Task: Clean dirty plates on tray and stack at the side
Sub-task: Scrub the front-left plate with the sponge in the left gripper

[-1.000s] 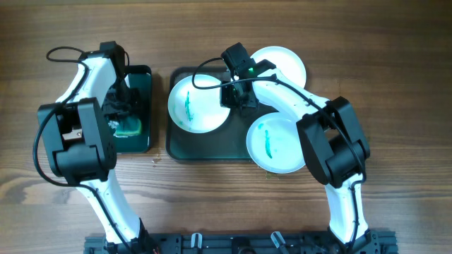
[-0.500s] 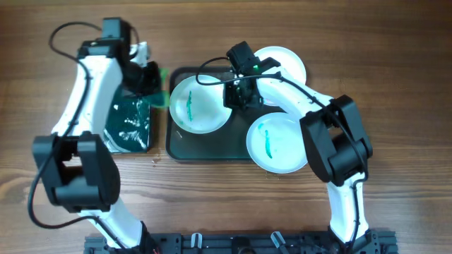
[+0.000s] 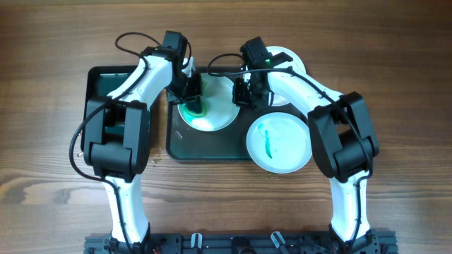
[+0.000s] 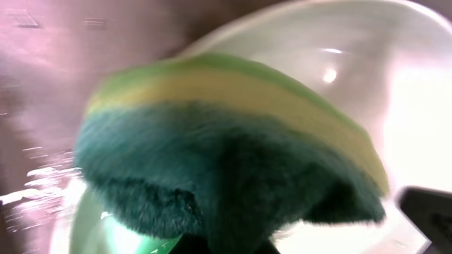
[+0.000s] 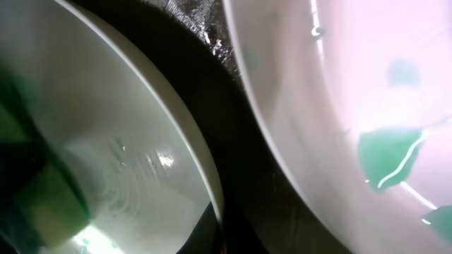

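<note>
The bare table beside the tray's other plates is clear, so my right gripper needs to lift the plate past those plates, then come down and release it there.
The tray (image 3: 212,144) holds three white plates. The left plate (image 3: 215,113) has my left gripper (image 3: 192,99) over it, shut on a green-and-yellow sponge (image 3: 192,109) that presses on its left part. The sponge (image 4: 233,162) fills the left wrist view, with the plate (image 4: 402,92) behind it. My right gripper (image 3: 244,93) is shut on that plate's right rim (image 5: 205,176), jaws (image 5: 236,236) astride it. The front right plate (image 3: 279,144) shows a teal streak. The back right plate (image 3: 288,60) is partly hidden by my right arm. A plate with teal marks (image 5: 339,106) lies beside the held one.
The smaller dark green tray (image 3: 102,88) lies at the left, largely covered by my left arm. Bare wooden table (image 3: 395,106) surrounds both trays. The sponge also shows at the left of the right wrist view (image 5: 39,201).
My left arm has swung right from the small tray, carrying the sponge onto the left plate. My right gripper has stayed at that plate's right rim, shifting slightly.
</note>
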Robot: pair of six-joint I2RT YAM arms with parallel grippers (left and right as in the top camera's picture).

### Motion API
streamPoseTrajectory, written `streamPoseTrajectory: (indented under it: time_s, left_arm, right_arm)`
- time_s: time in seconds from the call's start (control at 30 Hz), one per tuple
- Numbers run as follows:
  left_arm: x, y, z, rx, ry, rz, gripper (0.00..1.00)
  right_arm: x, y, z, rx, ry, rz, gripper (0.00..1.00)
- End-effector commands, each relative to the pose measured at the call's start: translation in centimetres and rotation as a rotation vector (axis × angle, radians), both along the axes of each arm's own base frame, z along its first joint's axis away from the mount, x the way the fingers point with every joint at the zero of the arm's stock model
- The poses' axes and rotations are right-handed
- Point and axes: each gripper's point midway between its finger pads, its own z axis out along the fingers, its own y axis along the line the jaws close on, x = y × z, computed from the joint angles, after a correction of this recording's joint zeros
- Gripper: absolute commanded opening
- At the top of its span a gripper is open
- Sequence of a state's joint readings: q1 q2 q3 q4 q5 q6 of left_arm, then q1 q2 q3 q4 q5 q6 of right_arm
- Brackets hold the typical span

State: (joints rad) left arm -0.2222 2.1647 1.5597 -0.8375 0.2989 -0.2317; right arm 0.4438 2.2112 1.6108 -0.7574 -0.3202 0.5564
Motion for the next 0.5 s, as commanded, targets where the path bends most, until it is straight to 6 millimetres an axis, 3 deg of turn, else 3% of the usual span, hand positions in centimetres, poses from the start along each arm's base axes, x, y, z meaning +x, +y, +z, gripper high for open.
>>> streamPoseTrajectory:
  time_s: [0.0, 0.07, 0.1, 0.2, 0.27, 0.37, 0.47]
  left_arm:
    - [-3.2, -7.4, -0.2, -0.297, 0.082, -0.193, 0.04]
    - [-2.6, -7.3, -0.2, -0.288, 0.06, -0.191, 0.04]
    - [-1.6, -6.0, -1.0, -0.207, 0.032, -0.154, 0.04]
    - [0.8, 1.7, -3.1, 0.233, -0.02, 0.133, 0.04]
    - [0.9, 5.5, -2.6, 0.448, -0.042, 0.245, 0.04]
    - [-1.0, 5.4, -2.1, 0.495, 0.025, 0.208, 0.04]
    - [-4.0, 3.5, -2.2, 0.457, 0.133, 0.119, 0.04]
  right_arm:
    - [-0.5, 0.4, -1.2, 0.009, 0.028, 0.015, 0.04]
    - [-0.5, 0.4, -1.2, 0.008, 0.029, 0.015, 0.04]
    - [-0.5, 0.4, -1.2, 0.008, 0.029, 0.015, 0.04]
    - [-0.5, 0.4, -1.2, 0.008, 0.028, 0.015, 0.04]
    - [-0.5, 0.4, -1.2, 0.008, 0.029, 0.015, 0.04]
    - [-0.5, 0.4, -1.2, 0.008, 0.028, 0.014, 0.04]
    - [-0.5, 0.4, -1.2, 0.009, 0.028, 0.013, 0.04]
